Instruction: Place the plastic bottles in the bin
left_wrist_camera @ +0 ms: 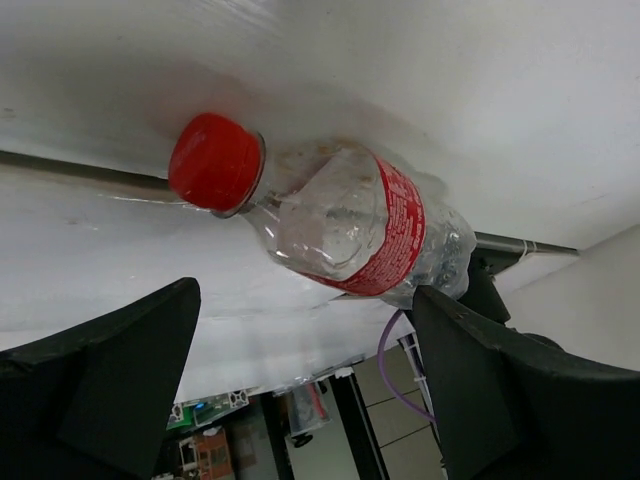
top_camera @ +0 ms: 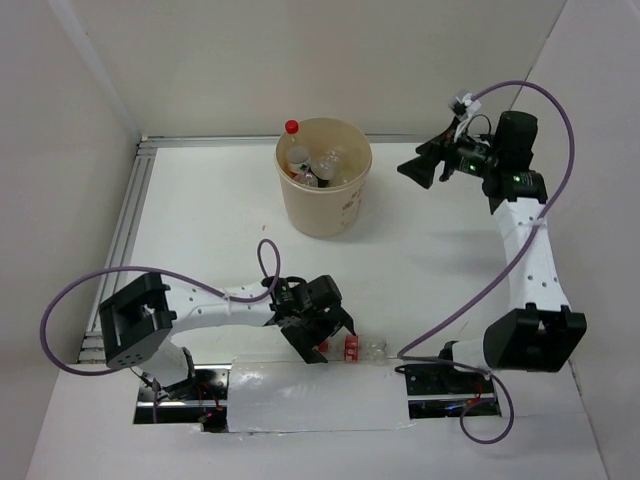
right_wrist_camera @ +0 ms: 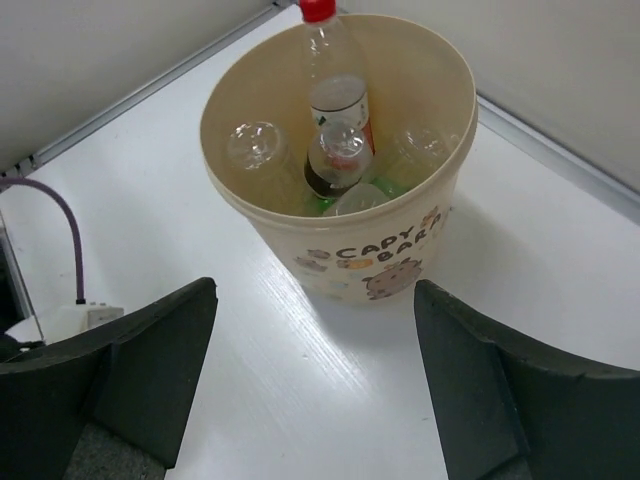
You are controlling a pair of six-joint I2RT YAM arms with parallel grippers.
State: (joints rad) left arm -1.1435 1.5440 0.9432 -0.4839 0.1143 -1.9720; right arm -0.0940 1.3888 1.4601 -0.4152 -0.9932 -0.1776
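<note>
I need to push my left gripper past the red cap, to the right in the top view, and close it, because the bottle's clear shoulder (top_camera: 337,348) (left_wrist_camera: 318,218) is beyond my open fingers.
The beige bin (top_camera: 324,205) stands at the back middle of the table and holds several bottles; a red-capped one (top_camera: 292,128) sticks up over its rim. The right wrist view shows the bin (right_wrist_camera: 345,255) with that red-capped bottle (right_wrist_camera: 330,70), a dark-labelled one (right_wrist_camera: 335,160) and clear ones inside. One crushed red-capped, red-labelled bottle (top_camera: 358,348) lies at the table's near edge; it also shows in the left wrist view (left_wrist_camera: 340,225). My left gripper (top_camera: 337,343) is open right beside it, jaws either side. My right gripper (top_camera: 412,170) is open and empty, right of the bin.
White walls close the table at the back and left. A metal rail (top_camera: 125,225) runs along the left edge. A white taped strip (top_camera: 315,400) covers the near edge between the arm bases. Purple cables (top_camera: 470,300) loop by both arms.
</note>
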